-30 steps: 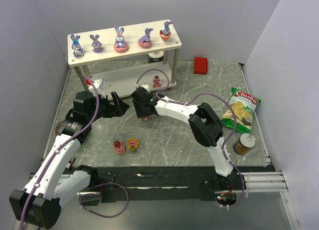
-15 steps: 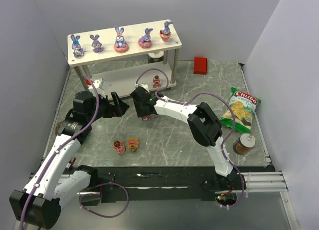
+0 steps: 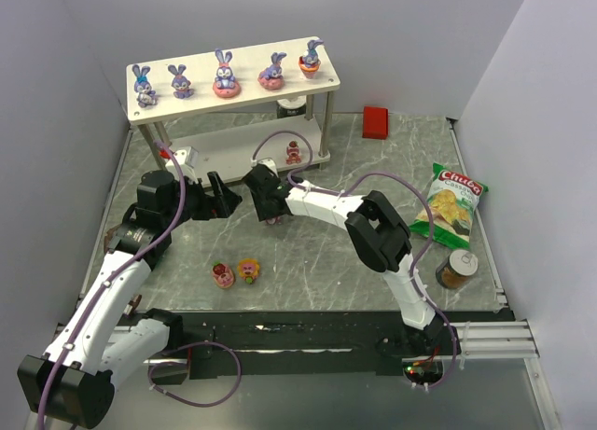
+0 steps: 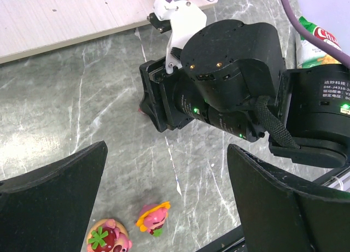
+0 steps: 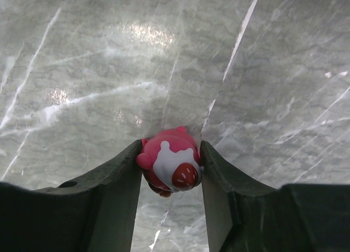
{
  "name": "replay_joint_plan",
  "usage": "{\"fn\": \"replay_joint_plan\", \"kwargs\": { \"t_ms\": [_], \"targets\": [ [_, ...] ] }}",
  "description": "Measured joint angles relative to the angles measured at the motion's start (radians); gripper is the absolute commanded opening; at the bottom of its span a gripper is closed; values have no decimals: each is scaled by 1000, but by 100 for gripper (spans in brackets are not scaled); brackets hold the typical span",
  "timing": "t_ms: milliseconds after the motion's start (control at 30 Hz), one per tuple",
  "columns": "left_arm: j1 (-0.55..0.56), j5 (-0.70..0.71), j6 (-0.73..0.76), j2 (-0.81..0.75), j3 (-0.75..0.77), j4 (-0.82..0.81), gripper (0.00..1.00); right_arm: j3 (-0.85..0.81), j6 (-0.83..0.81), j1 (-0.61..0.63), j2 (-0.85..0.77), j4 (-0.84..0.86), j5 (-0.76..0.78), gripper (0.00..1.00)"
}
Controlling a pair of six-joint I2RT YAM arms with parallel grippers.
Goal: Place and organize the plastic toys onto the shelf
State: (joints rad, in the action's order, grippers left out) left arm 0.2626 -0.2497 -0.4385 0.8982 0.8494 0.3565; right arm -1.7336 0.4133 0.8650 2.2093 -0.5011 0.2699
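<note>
The lower board is bare beside the red-pink toy [image 3: 293, 151]. My right gripper moves outward over the board's near edge [image 3: 242, 168] next and releases the pink toy there.
Several purple-blue bunnies [image 3: 224, 74] stand in a row on the top board of the shelf [image 3: 322, 76]. A small red-pink toy bear [image 3: 293, 151] sits on its lower board. My right gripper [image 3: 273, 217] is shut on a pink toy bear with a white patch and a strawberry [image 5: 170, 166], low over the table in front of the shelf. Two more toy bears lie on the table: a pink one with a green leaf [image 3: 222, 275] [image 4: 106, 238] and an orange-yellow one [image 3: 248, 269] [image 4: 153, 218]. My left gripper [image 3: 222, 199] is open and empty, just left of the right gripper.
A red block [image 3: 375, 121] sits at the back right. A green chip bag [image 3: 449, 204] and a brown jar [image 3: 456, 270] lie at the right edge. A dark object [image 3: 293, 104] stands behind the shelf. Grey walls close in both sides.
My right gripper has just closed on the pink toy bear. The left arm has not moved.
</note>
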Motion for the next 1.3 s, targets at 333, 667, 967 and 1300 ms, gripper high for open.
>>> {"fn": "replay_joint_plan", "kwargs": {
  "t_ms": [333,667,967,1300],
  "targets": [
    [0,1,0,0,0,1,96,-85,-89,-11,0,31,26,2],
    [0,3,0,-7,0,0,97,-277,-179,-63,35,78,3,5],
    [0,0,0,-19,0,0,96,-388,-235,-99,153,135,-33,6],
    [0,-15,0,-17,0,-5,96,-395,-265,-112,168,162,-57,8]
  ]
}}
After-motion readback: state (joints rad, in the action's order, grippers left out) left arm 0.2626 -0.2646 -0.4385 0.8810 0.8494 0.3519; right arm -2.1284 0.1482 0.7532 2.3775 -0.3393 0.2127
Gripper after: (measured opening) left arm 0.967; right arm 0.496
